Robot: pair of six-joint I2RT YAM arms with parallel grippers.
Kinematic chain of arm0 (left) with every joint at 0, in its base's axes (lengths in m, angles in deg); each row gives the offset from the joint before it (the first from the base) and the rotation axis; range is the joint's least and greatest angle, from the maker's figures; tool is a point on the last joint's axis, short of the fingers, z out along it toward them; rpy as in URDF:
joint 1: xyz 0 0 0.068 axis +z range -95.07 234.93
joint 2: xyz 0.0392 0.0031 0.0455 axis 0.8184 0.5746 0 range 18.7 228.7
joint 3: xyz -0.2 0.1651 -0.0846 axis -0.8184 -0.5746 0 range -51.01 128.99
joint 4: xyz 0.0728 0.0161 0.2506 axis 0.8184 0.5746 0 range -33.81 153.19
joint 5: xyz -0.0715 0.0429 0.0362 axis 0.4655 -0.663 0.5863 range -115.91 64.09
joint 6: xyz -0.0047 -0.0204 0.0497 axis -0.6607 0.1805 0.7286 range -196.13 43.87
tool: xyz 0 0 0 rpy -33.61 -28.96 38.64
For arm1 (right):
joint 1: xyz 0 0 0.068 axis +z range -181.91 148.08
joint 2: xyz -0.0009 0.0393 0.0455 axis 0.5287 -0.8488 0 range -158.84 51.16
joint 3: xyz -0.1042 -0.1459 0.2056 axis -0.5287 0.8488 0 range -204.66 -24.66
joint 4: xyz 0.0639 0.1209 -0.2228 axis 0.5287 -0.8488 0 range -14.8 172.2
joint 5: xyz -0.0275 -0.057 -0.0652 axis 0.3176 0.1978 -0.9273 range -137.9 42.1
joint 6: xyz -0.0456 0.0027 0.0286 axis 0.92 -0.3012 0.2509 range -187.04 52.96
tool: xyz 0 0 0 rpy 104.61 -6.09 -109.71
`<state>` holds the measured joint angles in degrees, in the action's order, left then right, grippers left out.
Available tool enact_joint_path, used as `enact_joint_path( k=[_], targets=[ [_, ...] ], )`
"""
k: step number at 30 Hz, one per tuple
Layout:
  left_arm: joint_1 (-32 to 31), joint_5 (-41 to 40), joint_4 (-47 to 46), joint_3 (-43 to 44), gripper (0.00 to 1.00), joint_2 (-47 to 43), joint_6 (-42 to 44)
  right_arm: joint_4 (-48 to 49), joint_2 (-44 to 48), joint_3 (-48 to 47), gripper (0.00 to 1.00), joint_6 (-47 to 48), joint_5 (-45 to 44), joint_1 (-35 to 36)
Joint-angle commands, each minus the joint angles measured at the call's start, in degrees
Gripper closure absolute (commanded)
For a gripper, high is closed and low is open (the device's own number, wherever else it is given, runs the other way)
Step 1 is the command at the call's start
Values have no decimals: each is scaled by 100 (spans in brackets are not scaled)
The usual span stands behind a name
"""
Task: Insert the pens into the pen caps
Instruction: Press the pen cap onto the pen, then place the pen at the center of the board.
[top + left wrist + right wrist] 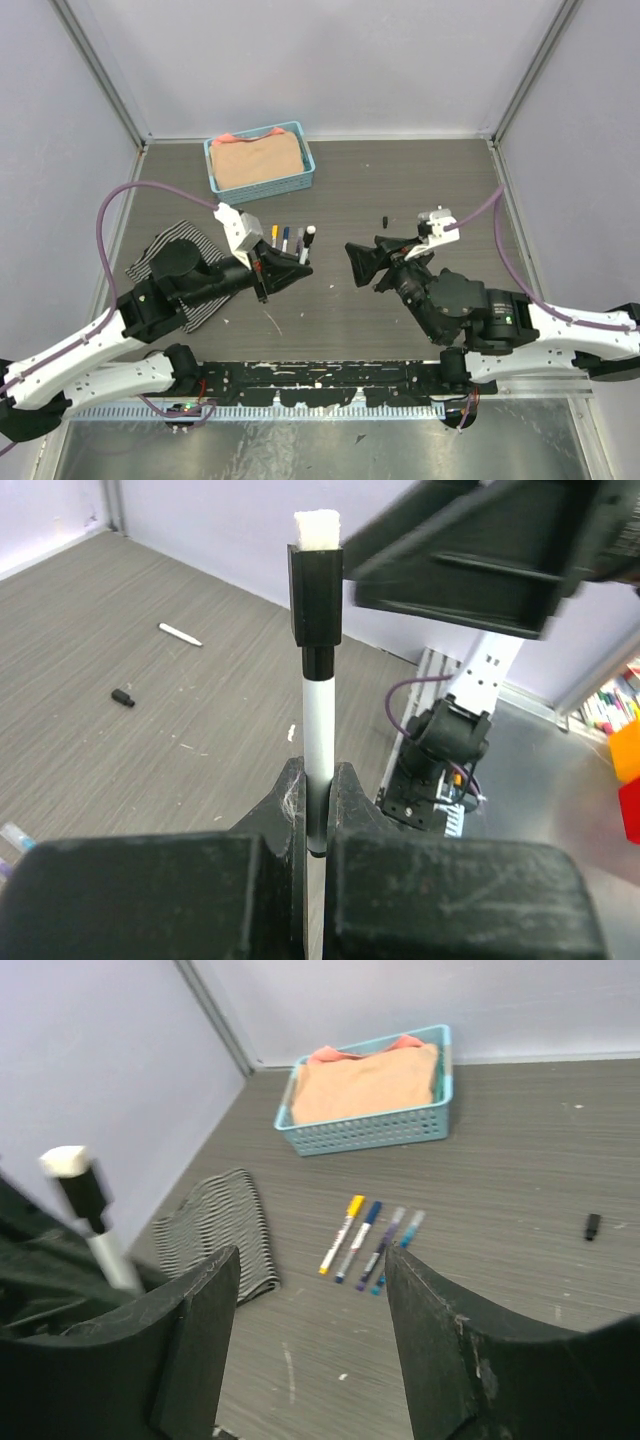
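Note:
The left gripper lowers the white pen (pixel 318 735), already topped by its black cap, next, tilting it flat onto the bare tabletop beside the light blue pen, then releases it.
My left gripper (pixel 292 267) is shut on a white pen (pixel 318 735) and holds it upright above the table. A black cap (pixel 316 595) with a white end sits on the pen's top. The pen also shows in the right wrist view (pixel 100 1245). My right gripper (pixel 353 265) is open and empty, facing the left gripper a short way off; its fingers (pixel 205 1340) stand wide apart. Several capped pens, yellow (pixel 342 1232), blue (pixel 360 1239), purple (pixel 384 1244) and light blue (pixel 398 1248), lie side by side on the table. A small black cap (pixel 592 1225) lies alone to the right.
A blue basket (pixel 261 184) with an orange cloth stands at the back. A striped cloth (pixel 165 250) lies at the left under my left arm. A thin white stick (pixel 180 633) lies on the table beyond the black cap (pixel 122 696). Grey walls close the back and sides.

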<state>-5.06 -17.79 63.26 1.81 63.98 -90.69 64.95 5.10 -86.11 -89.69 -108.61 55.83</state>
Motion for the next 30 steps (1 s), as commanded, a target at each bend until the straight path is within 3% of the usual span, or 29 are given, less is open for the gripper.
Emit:
enact_joint_path(
  k=[1,6,10,14,19,23,26,30],
  targets=[
    [19,683,-540,-284,100,-270,307,-565,-179,-237,35,44,759,-826],
    [16,902,-639,-359,100,-332,515,-561,-220,109,35,-143,2732,-2877],
    [15,928,-560,-308,100,-257,605,-502,-296,257,35,-138,3760,-3799],
    [14,198,-174,-114,100,160,462,-507,-376,473,35,-358,4815,-4934],
    [15,-1135,586,405,100,1340,-158,-555,-432,998,35,-952,6409,-6734],
    [29,-2056,1480,1003,100,2625,-715,-851,-183,1097,35,-991,6350,-7086],
    [25,-2169,1994,1503,100,3775,-913,-1039,70,1085,35,-914,6268,-7087],
    [46,-2519,2178,1787,100,4598,-1175,-1244,288,1067,35,-808,6251,-7082]
  ],
)
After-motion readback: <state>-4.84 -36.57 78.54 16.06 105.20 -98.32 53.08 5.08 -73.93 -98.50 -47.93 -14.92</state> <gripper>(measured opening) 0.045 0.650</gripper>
